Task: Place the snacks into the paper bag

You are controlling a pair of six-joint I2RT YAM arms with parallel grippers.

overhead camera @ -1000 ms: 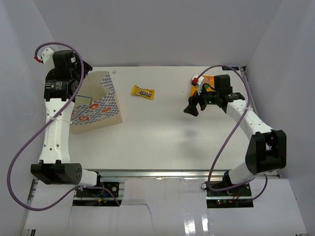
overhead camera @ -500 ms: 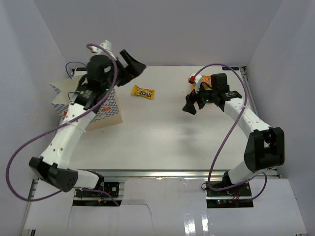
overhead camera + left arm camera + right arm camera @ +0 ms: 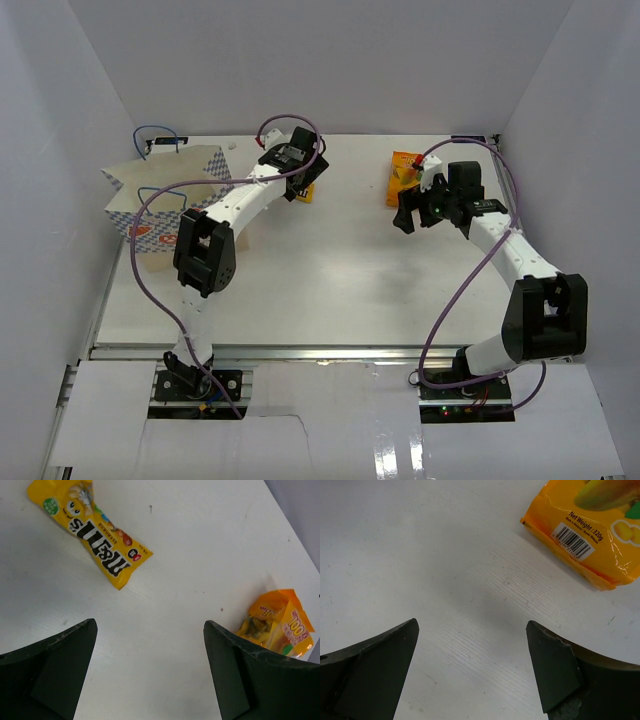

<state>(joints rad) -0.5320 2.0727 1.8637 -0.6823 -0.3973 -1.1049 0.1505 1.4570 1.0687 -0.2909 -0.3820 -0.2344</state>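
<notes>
I will next move my left gripper to the left in its wrist view and down onto the packet's lettered middle [image 3: 94, 536], because it is below my fingers, toward that side.
The paper bag [image 3: 128, 205] stands at the far left with its blue cord handles up. One yellow candy packet [image 3: 92, 530] lies on the table, and in the top view [image 3: 308, 192] it is mostly under my left gripper [image 3: 298, 182]. That gripper [image 3: 150, 672] is open and empty, just short of the packet. The orange pouch [image 3: 404, 172] lies at the back right and also shows in the left wrist view [image 3: 280, 625] and the right wrist view [image 3: 590, 525]. My right gripper [image 3: 405, 214] is open and empty [image 3: 472, 672] just in front of the pouch. The other snacks are out of view.
White walls close in the table at the back and on both sides. The left arm [image 3: 235, 205] stretches across in front of the bag. Cables loop off both arms.
My left arm has swung from over the bag to the right and now hangs over the yellow packet. My right gripper has shifted slightly right, uncovering the orange pouch.
</notes>
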